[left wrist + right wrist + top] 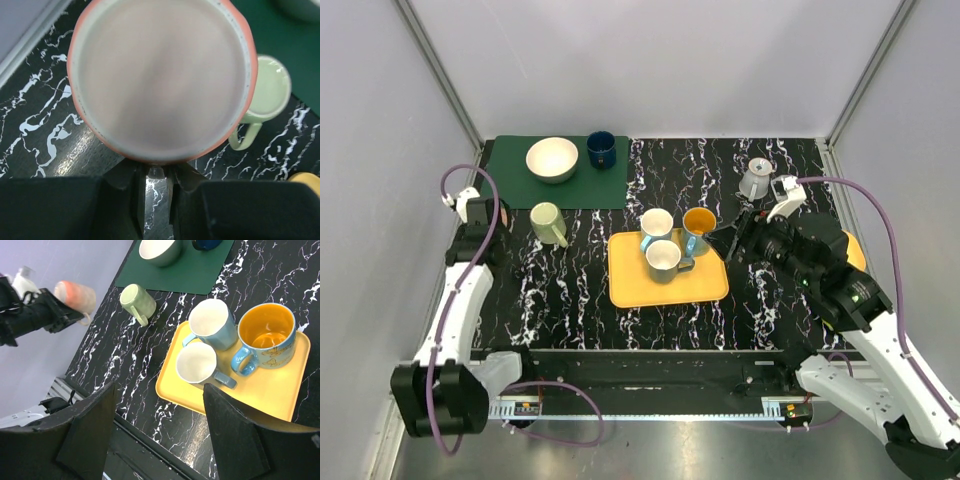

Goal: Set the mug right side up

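Observation:
My left gripper will next lower and release the held mug on the clear, bare marble (519,244) beside the pale green mug.
A coral-pink mug (162,75) fills the left wrist view, its round pale end turned to the camera. My left gripper (157,172) is shut on a small part at the mug's lower edge, apparently the handle. In the right wrist view the same mug (75,295) hangs above the table's left edge, lying sideways in the left gripper (70,310). From above, only a sliver of the mug (504,212) shows beside the left gripper (490,215). My right gripper (160,405) is open and holds nothing, hovering near the yellow tray's right side (740,235).
A pale green mug (548,222) stands on the marbled table just right of the held mug. The yellow tray (630,285) carries three mugs. A white bowl (552,159) and dark blue cup (601,150) sit on a green mat (510,180). A grey mug (756,180) stands at the back right.

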